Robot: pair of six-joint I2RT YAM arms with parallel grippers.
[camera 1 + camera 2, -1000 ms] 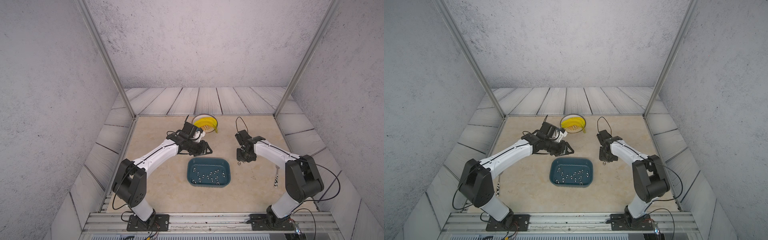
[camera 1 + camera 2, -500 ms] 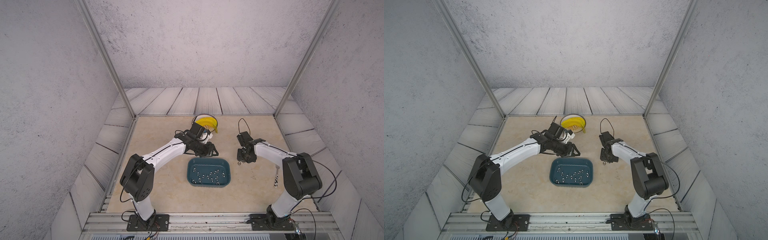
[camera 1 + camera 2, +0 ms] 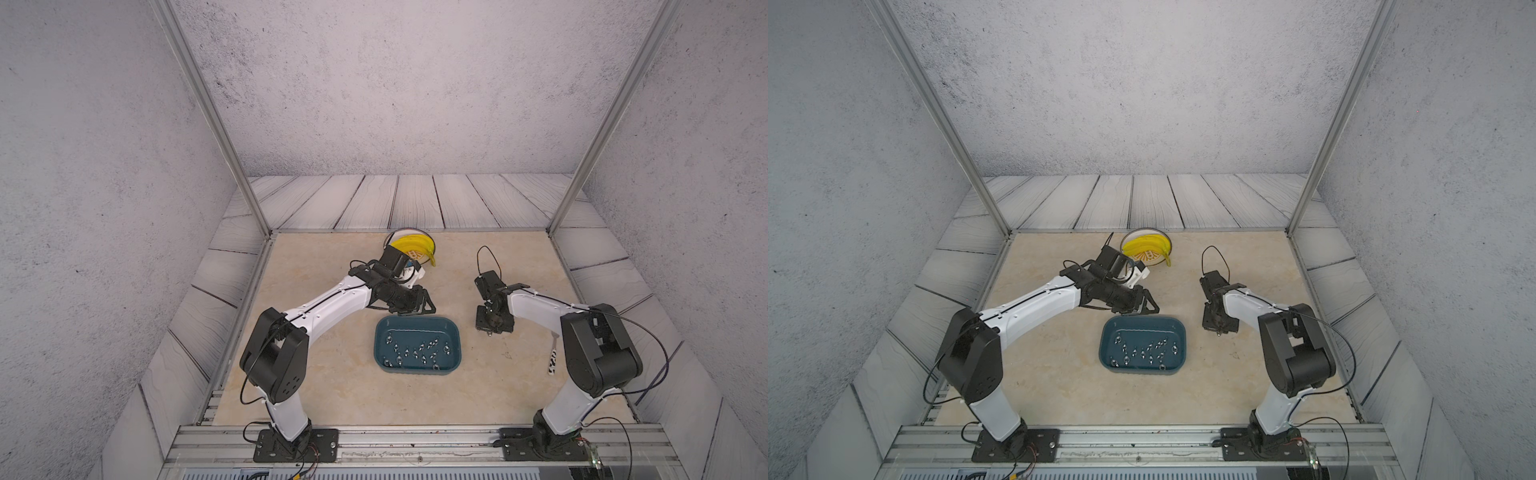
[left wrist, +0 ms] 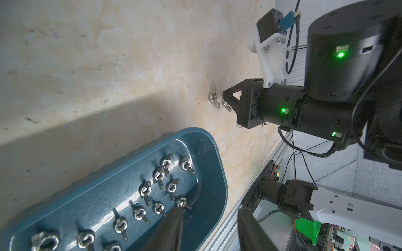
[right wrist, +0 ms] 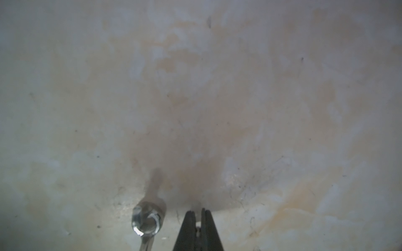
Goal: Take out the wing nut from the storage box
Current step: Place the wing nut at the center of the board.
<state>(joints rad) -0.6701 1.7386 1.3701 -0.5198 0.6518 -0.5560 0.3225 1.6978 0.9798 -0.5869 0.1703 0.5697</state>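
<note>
The wing nut in my right gripper is already low and close to a loose one, so my right gripper will next move slightly outward over the tabletop beside the loose one and let go.
The dark teal storage box [image 3: 415, 319] [image 3: 1142, 318] lies mid-table with several silver wing nuts [image 3: 415, 351] [image 4: 165, 163] inside. My left gripper [image 3: 417, 306] [image 4: 208, 217] hovers open over the box's far edge, nothing between its fingers. To the right of the box, my right gripper [image 3: 490, 330] [image 4: 225, 99] points straight down with its tips at the table. It is shut on a wing nut [image 4: 225, 105], a thin sliver of metal showing between the fingers [image 5: 189, 226]. Another wing nut [image 4: 213, 97] [image 5: 146, 219] lies loose on the table just beside those tips.
A round white plate with yellow bananas [image 3: 411, 245] [image 3: 1146, 246] stands at the back, just behind my left wrist. A small white strip with black marks [image 3: 552, 361] lies near the right arm's base. Metal frame posts stand at the table's back corners.
My left arm has swung right and nearer, bringing its open gripper up to the box's far edge. The right gripper has come down to the table.
</note>
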